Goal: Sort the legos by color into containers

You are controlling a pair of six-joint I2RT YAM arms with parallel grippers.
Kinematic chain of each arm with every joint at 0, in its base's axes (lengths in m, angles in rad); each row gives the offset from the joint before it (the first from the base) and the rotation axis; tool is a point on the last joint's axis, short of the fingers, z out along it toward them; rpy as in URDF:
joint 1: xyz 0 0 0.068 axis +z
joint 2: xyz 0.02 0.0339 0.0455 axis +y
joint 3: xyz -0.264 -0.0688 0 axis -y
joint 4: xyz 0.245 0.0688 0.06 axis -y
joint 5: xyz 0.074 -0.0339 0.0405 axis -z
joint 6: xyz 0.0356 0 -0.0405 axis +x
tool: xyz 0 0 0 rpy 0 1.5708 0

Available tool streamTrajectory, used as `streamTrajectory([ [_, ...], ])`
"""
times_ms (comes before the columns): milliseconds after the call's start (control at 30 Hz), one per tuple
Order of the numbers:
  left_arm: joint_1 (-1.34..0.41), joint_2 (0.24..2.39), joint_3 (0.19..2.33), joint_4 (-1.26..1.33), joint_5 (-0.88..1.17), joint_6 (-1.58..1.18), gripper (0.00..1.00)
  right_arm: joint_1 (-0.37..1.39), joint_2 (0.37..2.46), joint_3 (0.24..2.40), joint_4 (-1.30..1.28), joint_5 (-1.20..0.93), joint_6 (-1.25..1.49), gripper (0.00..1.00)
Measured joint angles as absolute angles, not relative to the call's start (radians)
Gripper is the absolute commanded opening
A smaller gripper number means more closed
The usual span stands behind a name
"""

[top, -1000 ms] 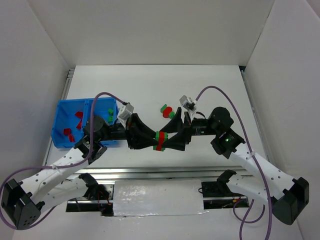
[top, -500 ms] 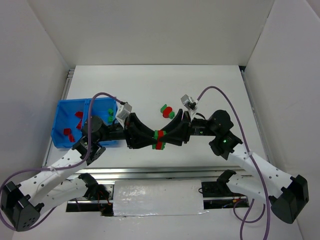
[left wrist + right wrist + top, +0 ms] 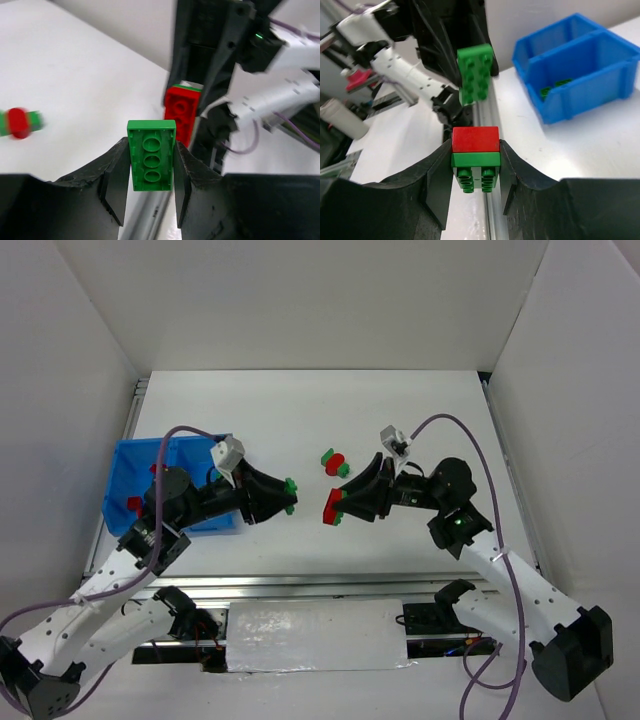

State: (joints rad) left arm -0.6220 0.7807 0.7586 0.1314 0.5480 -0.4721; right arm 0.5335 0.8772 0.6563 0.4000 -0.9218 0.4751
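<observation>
The green brick should go among the green ones, so my left gripper should swing to its left in the top view, over the blue bin's near section, and tilt down to let the brick go.
My left gripper (image 3: 285,496) is shut on a green brick (image 3: 290,484), held off the table right of the blue bin (image 3: 130,445). In the left wrist view the brick (image 3: 151,161) sits between the jaws, underside toward the camera. My right gripper (image 3: 340,506) is shut on a joined red-and-green piece (image 3: 331,504), red on top in the right wrist view (image 3: 475,150). The two grippers face each other with a small gap between them. The bin's near compartment holds green bricks (image 3: 555,87). A red brick (image 3: 133,503) shows in the left compartment. My left arm hides much of the bin.
A loose red-and-green cluster of legos (image 3: 333,462) lies on the white table behind the grippers; it is blurred in the left wrist view (image 3: 19,122). A metal rail (image 3: 320,585) runs along the table's near edge. White walls enclose the table.
Both grippers were together on one red-and-green stack. They have pulled apart: the left moved left with a green brick, the right moved right with the red-and-green rest.
</observation>
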Motion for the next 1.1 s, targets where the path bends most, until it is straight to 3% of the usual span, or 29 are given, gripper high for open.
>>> streamTrajectory([
  [167, -0.463, 0.765, 0.780, 0.026, 0.430, -0.477, 0.00, 0.471, 0.872, 0.644, 0.378, -0.936, 0.476, 0.00],
  [267, -0.381, 0.820, 0.819, -0.107, 0.224, -0.505, 0.00, 0.469, 0.867, 0.644, 0.347, -0.923, 0.472, 0.00],
  [333, -0.326, 0.881, 0.852, -0.200, 0.025, -0.537, 0.05, 0.468, 0.859, 0.644, 0.315, -0.901, 0.469, 0.00],
  [467, -0.200, 0.967, 0.852, -0.309, -0.183, -0.591, 0.18, 0.468, 0.831, 0.644, 0.275, -0.873, 0.463, 0.00],
  [567, -0.148, 1.018, 0.852, -0.336, -0.281, -0.633, 0.35, 0.468, 0.813, 0.644, 0.258, -0.867, 0.458, 0.00],
  [600, -0.143, 1.037, 0.854, -0.338, -0.300, -0.638, 0.50, 0.468, 0.811, 0.644, 0.254, -0.867, 0.456, 0.00],
  [667, -0.141, 1.083, 0.863, -0.342, -0.325, -0.648, 0.66, 0.469, 0.810, 0.644, 0.247, -0.867, 0.455, 0.00],
  [700, -0.141, 1.108, 0.872, -0.344, -0.334, -0.655, 0.90, 0.469, 0.809, 0.644, 0.243, -0.868, 0.455, 0.00],
  [733, -0.141, 1.130, 0.879, -0.344, -0.340, -0.655, 1.00, 0.469, 0.809, 0.644, 0.238, -0.868, 0.455, 0.00],
  [967, -0.140, 1.151, 0.887, -0.345, -0.364, -0.666, 1.00, 0.469, 0.809, 0.644, 0.220, -0.861, 0.459, 0.00],
  [1100, -0.135, 1.016, 0.843, -0.257, -0.201, -0.627, 1.00, 0.469, 0.822, 0.653, 0.207, -0.828, 0.504, 0.00],
])
